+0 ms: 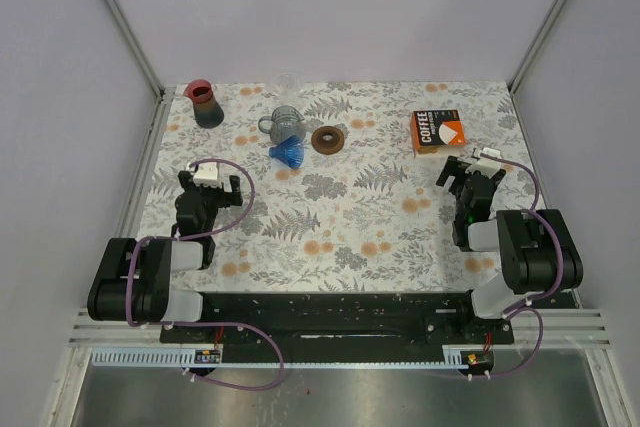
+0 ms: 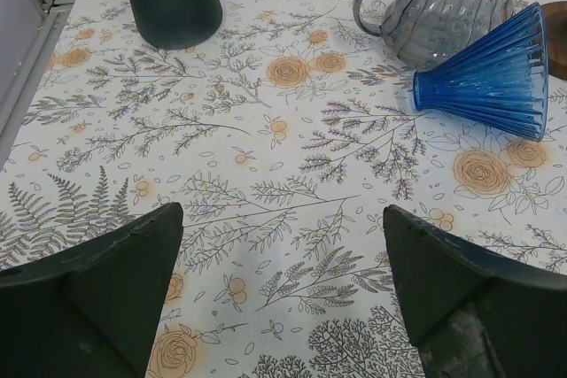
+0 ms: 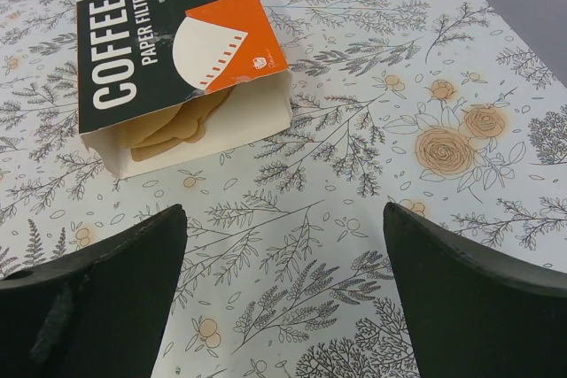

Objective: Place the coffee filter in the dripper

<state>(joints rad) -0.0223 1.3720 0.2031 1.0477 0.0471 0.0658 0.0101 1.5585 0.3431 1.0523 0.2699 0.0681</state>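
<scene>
I will next move my left gripper outward and to the right in the top view, onto the pitcher's handle-side rim (image 1: 275, 118), because the pitcher stands beyond my gripper on that side.
A blue ribbed dripper (image 1: 288, 152) lies on its side on the floral cloth; the left wrist view shows it at the upper right (image 2: 496, 73). An open box of coffee paper filters (image 1: 437, 131) lies at the far right, with brown filters (image 3: 177, 126) showing at its open end. My left gripper (image 1: 213, 179) is open and empty, near and left of the dripper. My right gripper (image 1: 472, 169) is open and empty, just short of the box.
A clear glass pitcher (image 1: 283, 123) stands right behind the dripper. A dark carafe with a red top (image 1: 204, 104) stands at the far left. A brown ring-shaped holder (image 1: 329, 140) lies right of the dripper. White walls enclose the table.
</scene>
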